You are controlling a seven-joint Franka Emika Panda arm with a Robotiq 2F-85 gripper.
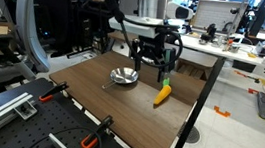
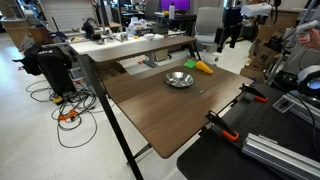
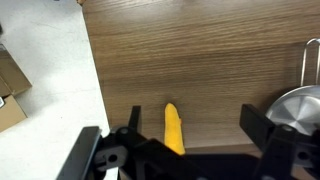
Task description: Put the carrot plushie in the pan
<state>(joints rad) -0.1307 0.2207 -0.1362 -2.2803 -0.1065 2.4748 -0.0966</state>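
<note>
I will next lower my gripper and shift it onto the carrot plushie's green-topped end, because that end is below it and toward the bottom of the wrist view.
The carrot plushie lies on the wooden table, orange-yellow with a bright green top; it also shows in an exterior view and in the wrist view, between the fingers but below them. The silver pan sits beside it on the table, also in an exterior view and at the right edge of the wrist view, thin silver handle pointing away. My gripper hangs open and empty above the table, over the carrot; in the wrist view both fingers are spread wide.
The wooden table has a black platform with clamps beside it. A white desk with clutter stands behind. The table's edge and the floor show left in the wrist view.
</note>
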